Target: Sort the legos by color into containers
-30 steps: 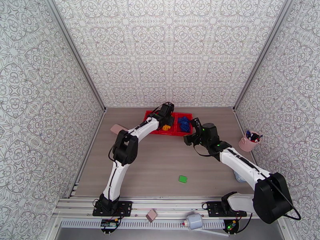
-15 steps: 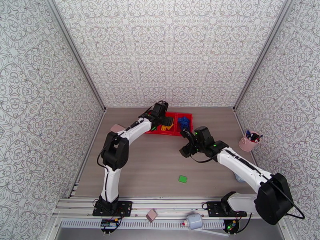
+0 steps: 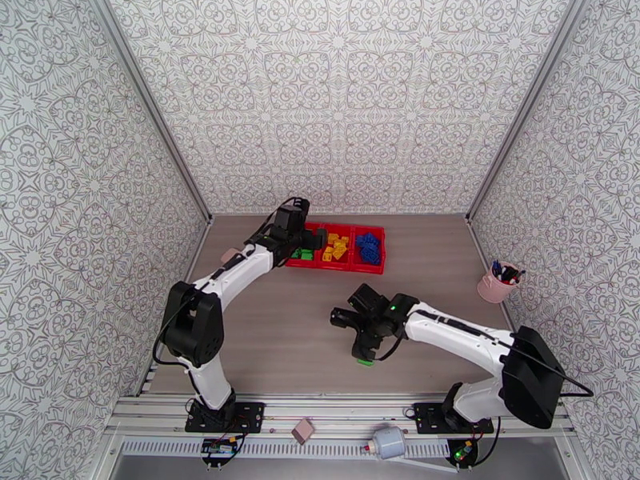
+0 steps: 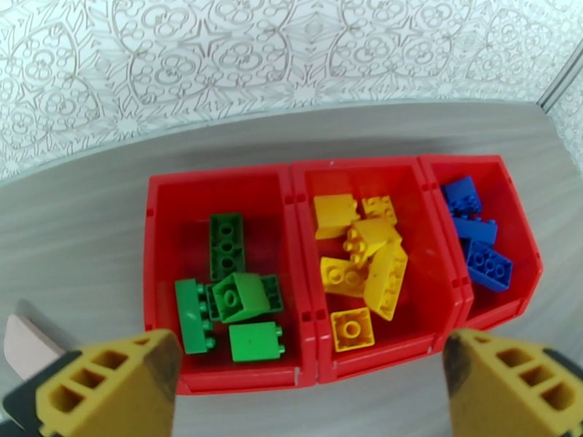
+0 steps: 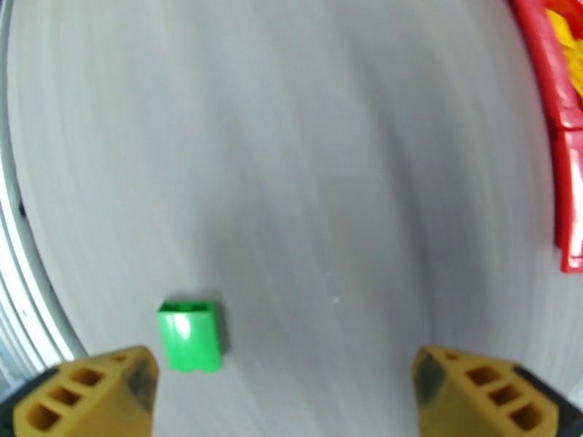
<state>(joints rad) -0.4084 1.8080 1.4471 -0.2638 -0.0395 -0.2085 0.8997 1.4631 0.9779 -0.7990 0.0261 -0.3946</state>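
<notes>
The lone green lego is below and back of my right gripper, nearer one finger, so the gripper will next move back and down to center it.
The red tray [image 3: 376, 268] sits at the back of the table; in the left wrist view its three compartments [image 4: 306, 369] hold green legos [image 4: 244, 296] on the left, yellow legos [image 4: 364, 264] in the middle and blue legos [image 4: 481, 245] on the right. My left gripper [image 3: 310, 238] hovers at the tray's left end, open and empty [image 4: 306, 384]. One green lego [image 3: 365, 362] lies alone on the table near the front. My right gripper [image 3: 352, 334] hangs just above it, open; in the right wrist view the green lego [image 5: 189, 336] lies near the left finger [image 5: 102, 391].
A pink rounded block [image 3: 232, 255] lies left of the tray, also seen at the left wrist view's edge as the pink block [image 4: 29, 344]. A pink pen cup [image 3: 496, 286] stands at the right wall. The tray's edge [image 5: 568, 176] is blurred.
My left gripper opened and drew back leftward from over the tray. My right arm swung from beside the tray down toward the front, over the lone green lego.
</notes>
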